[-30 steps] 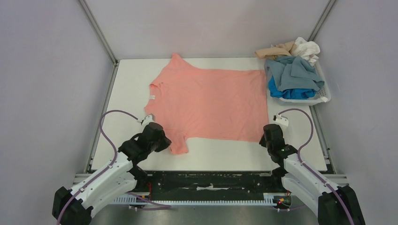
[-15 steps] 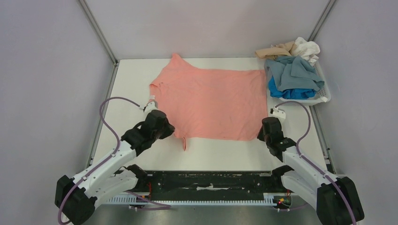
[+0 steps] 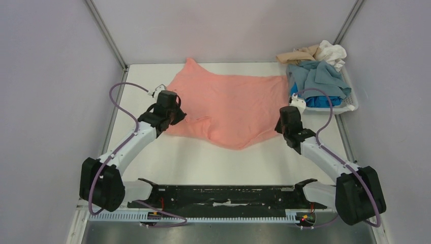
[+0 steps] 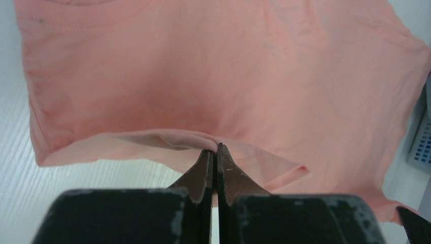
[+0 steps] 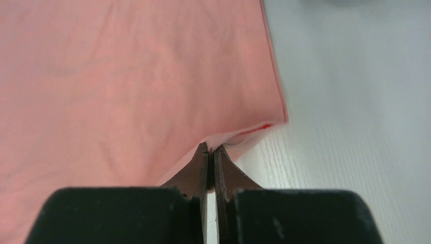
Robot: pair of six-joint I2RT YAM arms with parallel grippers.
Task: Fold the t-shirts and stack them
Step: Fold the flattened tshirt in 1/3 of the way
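I should next move my left gripper outward and down and let go of the sleeve edge on the shirt's far shoulder [image 3: 181,86], because that shoulder is outward of my gripper and below it.
A salmon-pink t-shirt [image 3: 228,104] lies across the white table [image 3: 203,162], its near edge lifted and folded back over itself. My left gripper [image 4: 214,147] is shut on the shirt's near left sleeve edge [image 4: 167,138]; from above that gripper [image 3: 173,113] hangs over the shirt's left side. On the other side my right gripper [image 5: 209,148] pinches the near right hem corner [image 5: 254,129] and stands [image 3: 285,124] at the shirt's right edge. More t-shirts, grey-blue [image 3: 320,79], bright blue [image 3: 317,101], beige [image 3: 297,55] and white [image 3: 333,52], are piled at the back right.
A white plastic basket [image 3: 350,104] at the table's back right corner holds the pile of other shirts. Metal frame posts rise at both back corners. The black base rail [image 3: 228,195] runs along the near edge.
Both grippers have carried the shirt's near edge away from me toward the back of the table. The near part of the shirt now sags in a fold between them.
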